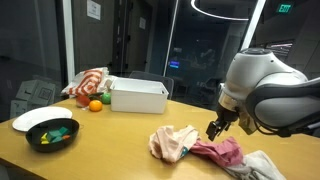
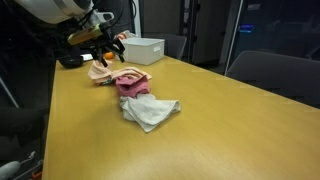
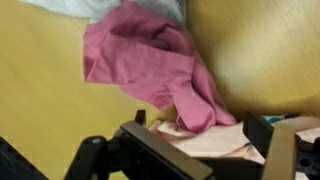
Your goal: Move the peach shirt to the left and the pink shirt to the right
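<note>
The pink shirt's narrow end (image 1: pixel 203 148) beside the peach shirt (image 1: pixel 172 142) is below my gripper, between its open fingers, so my gripper will go down onto it next.
The peach shirt (image 1: pixel 172 142) lies crumpled on the wooden table, and the pink shirt (image 1: pixel 222 152) lies beside it, overlapping its edge. In an exterior view the peach shirt (image 2: pixel 103 72) lies just behind the pink shirt (image 2: pixel 132 82). My gripper (image 1: pixel 216 128) hangs open just above where the two shirts meet; it also shows in an exterior view (image 2: pixel 105 42). In the wrist view the open fingers (image 3: pixel 200 125) straddle the peach shirt (image 3: pixel 215 142), with the pink shirt (image 3: pixel 150 60) spread beyond it.
A grey-white cloth (image 1: pixel 262 166) (image 2: pixel 150 110) lies next to the pink shirt. A white box (image 1: pixel 138 96) stands at the back. A black bowl (image 1: pixel 52 134), a white plate (image 1: pixel 40 118), an orange (image 1: pixel 95 105) and a striped plastic bag (image 1: pixel 88 85) sit at the far end.
</note>
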`<state>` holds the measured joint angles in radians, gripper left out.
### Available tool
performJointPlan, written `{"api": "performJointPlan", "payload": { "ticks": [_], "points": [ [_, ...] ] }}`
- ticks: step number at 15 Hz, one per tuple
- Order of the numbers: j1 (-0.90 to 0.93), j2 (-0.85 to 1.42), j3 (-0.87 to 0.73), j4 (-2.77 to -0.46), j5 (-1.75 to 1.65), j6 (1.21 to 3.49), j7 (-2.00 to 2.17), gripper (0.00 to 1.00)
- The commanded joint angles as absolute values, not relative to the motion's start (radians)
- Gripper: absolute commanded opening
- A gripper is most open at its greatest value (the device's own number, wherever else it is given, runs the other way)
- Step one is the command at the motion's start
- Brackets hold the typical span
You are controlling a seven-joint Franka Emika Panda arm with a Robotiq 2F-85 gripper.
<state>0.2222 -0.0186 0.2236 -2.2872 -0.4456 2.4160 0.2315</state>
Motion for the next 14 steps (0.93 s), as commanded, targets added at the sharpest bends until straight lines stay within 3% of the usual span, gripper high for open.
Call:
{"api": "performJointPlan", "payload": {
  "ticks": [1, 14],
  "points": [
    [0.22, -0.019, 0.225, -2.295, -0.443, 2.406, 0.223, 1.0],
    [0.216, 0.212, 0.149, -2.244, -0.683, 2.569, 0.291, 1.0]
  ]
}}
